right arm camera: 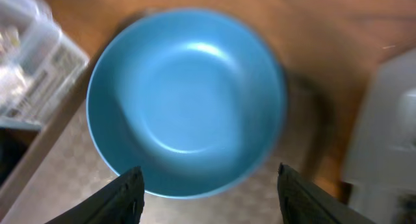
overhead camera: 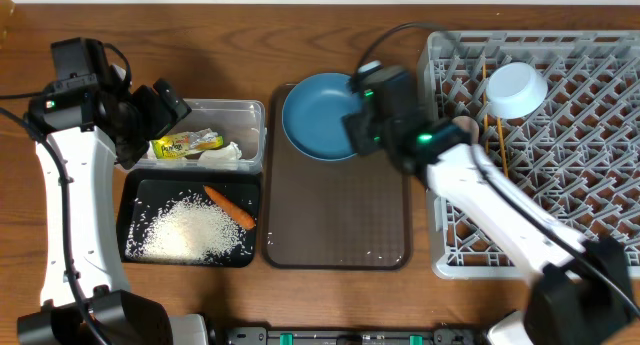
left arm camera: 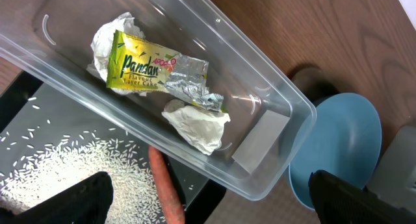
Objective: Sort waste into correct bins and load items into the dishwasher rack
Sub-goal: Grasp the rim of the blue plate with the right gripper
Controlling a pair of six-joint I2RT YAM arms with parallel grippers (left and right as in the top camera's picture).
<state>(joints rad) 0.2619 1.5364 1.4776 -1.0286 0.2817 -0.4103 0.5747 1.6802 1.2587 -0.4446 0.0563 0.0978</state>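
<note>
The plate's near rim facing the carrot has room beside it where the tray is bare, so my right gripper should move down, back and left in the overhead view onto that rim next.
A blue round plate (overhead camera: 315, 115) (right arm camera: 188, 107) lies on the far end of the brown serving tray (overhead camera: 340, 215). My right gripper (overhead camera: 352, 123) (right arm camera: 208, 191) hovers over its right rim, open, with nothing held. The clear box (overhead camera: 230, 107) (left arm camera: 260, 55) holds the yellow-green wrapper (overhead camera: 185, 143) (left arm camera: 149, 65) and white tissue (left arm camera: 195, 123). The black tray (overhead camera: 130, 200) holds rice (overhead camera: 190, 230) (left arm camera: 71, 159) and the carrot (overhead camera: 230, 207) (left arm camera: 168, 191). My left gripper (overhead camera: 165, 110) (left arm camera: 214, 204) hangs open above the box's far left corner, empty.
The grey dishwasher rack (overhead camera: 590, 135) fills the right side. In it sit a pale-blue bowl (overhead camera: 515, 90) at the back and wooden chopsticks (overhead camera: 495, 125) beside it. My right arm crosses the rack's front left corner.
</note>
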